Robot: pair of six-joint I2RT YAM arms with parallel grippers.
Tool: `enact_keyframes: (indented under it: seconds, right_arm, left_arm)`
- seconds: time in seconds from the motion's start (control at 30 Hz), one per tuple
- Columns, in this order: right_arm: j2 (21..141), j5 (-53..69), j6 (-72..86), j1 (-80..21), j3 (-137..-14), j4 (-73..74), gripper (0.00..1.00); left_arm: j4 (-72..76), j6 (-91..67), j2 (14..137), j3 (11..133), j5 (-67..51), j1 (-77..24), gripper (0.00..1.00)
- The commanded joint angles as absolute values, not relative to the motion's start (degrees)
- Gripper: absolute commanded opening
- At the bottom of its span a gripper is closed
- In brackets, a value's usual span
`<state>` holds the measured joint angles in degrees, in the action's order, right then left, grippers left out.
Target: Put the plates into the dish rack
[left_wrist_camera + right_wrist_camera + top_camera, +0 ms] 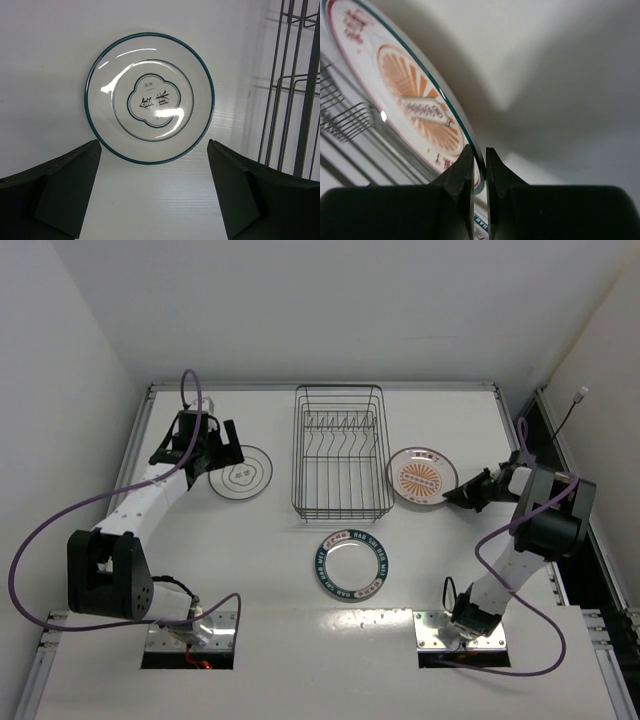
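Note:
The sunburst plate lifts over the rack in my right gripper next, turns upright, comes down into the closest end slot, which is empty, and gets released.
The dark wire dish rack stands at the table's middle back and holds no plates. To its left lies the plate with thin dark rings, and my left gripper hovers open just short of its near rim, touching nothing. Right of the rack is the orange sunburst plate. My right gripper is shut on that plate's right rim, one finger on each face. The plate with the blue-green lettered rim lies in front of the rack.
Rack wires stand close to the right of my left gripper. Purple cables loop beside both arms. The table's raised edges run along the back and both sides.

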<state>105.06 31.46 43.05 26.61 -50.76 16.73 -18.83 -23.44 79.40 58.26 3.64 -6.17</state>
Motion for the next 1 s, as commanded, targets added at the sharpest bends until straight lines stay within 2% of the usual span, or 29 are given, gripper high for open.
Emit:
enact_keyframes:
  seconds: [0.0,0.17,0.3,0.33,0.47,0.6,0.73,0.97]
  right_arm:
    - [107.0,32.1,42.6,25.8,-54.7,16.3,0.00]
    - [106.3,35.1,40.7,25.8,-55.8,17.2,0.00]
    - [94.7,33.1,40.7,24.4,-55.5,15.8,0.00]
    - [89.0,29.7,40.2,23.6,-56.4,17.4,0.00]
    - [78.3,18.4,38.8,18.8,-66.2,21.9,0.00]
    - [72.2,5.8,36.4,12.4,-71.5,22.6,0.00]
    - [73.8,-2.7,33.0,3.3,-77.1,24.1,0.00]
    - [85.7,-18.3,27.7,-7.3,-88.9,30.9,0.00]
  left_arm:
    - [-18.5,-22.9,79.8,59.5,3.6,-6.0,0.86]
    - [-18.5,-22.9,79.8,59.5,4.1,-6.0,0.86]
    - [-19.0,-22.9,79.8,59.5,4.7,-6.0,0.86]
    - [-19.0,-22.9,79.8,59.5,4.7,-6.0,0.86]
    - [-19.0,-22.9,80.9,59.5,4.7,-6.0,0.86]
    - [-19.0,-22.9,81.5,59.5,4.7,-6.0,0.86]
    - [-19.0,-22.9,81.5,59.5,4.7,-6.0,0.86]
    - [-19.5,-22.9,81.5,60.0,5.2,-6.0,0.86]
